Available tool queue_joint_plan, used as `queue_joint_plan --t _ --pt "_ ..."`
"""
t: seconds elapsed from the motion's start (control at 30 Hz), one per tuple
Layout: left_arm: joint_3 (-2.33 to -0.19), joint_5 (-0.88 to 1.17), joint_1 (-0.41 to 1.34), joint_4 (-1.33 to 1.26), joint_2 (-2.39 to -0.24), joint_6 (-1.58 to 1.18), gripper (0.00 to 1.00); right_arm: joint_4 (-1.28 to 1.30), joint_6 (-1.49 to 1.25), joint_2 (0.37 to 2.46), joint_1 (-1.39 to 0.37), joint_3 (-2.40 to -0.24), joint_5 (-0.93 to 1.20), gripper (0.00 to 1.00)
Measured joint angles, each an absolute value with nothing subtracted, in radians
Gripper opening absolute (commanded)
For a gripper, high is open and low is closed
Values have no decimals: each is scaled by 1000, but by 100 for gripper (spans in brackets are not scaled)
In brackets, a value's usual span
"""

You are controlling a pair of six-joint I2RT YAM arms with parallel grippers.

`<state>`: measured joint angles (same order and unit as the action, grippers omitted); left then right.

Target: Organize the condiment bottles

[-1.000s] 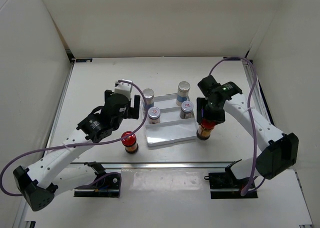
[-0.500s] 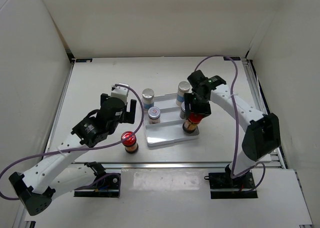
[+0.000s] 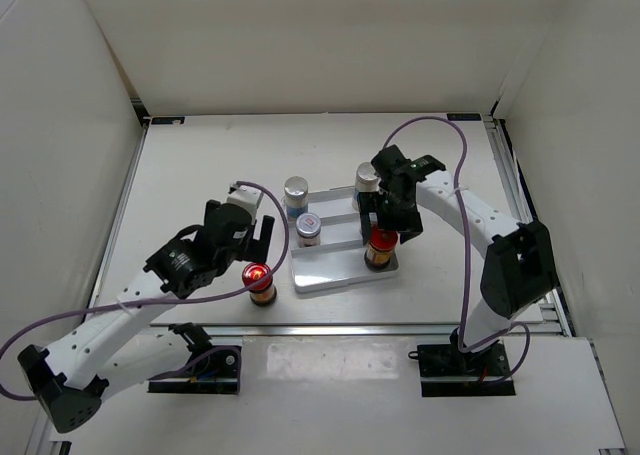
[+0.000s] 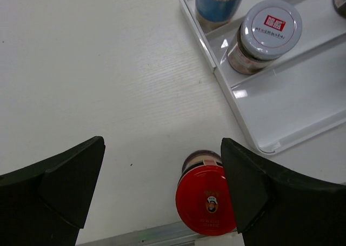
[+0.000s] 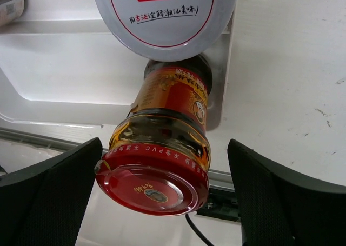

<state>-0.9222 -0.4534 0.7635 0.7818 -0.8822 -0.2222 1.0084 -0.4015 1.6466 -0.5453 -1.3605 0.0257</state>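
Observation:
The red cap sits off-center, partly hidden by one finger, so my left gripper should next go down onto it, moving to the right in the wrist view.
A red-capped brown jar stands in the front right corner of the white tray. My right gripper hangs over it, open, with a finger on each side of the cap. A short silver-lidded jar sits just behind it. Another red-capped jar stands on the table left of the tray. My left gripper is open above it, and the jar is nearer the right finger. Another silver-lidded jar and two tall white bottles stand at the tray's back.
The ridged tray's front left section holds nothing. A metal rail runs along the near table edge, close to the left red-capped jar. White walls enclose the table on three sides. Purple cables loop off both arms.
My right arm carried its red-capped jar from the table right of the tray into the tray's front right corner and opened. My left gripper came down and nearer over the other red-capped jar.

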Motion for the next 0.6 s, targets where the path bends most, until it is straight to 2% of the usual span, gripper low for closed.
queue_joint_plan --t 0.2,0.4,0.6 --pt "-942 -355 764 832 -985 -214 99 1002 -402 1646 -545 -1360 9 100" --pt "-1106 -254 764 988 -1177 -209 99 1002 -402 1629 -545 -1360 -3 100" --pt "-1193 -178 764 1118 -1223 -235 99 1002 -402 1629 -545 -1360 -5 100"
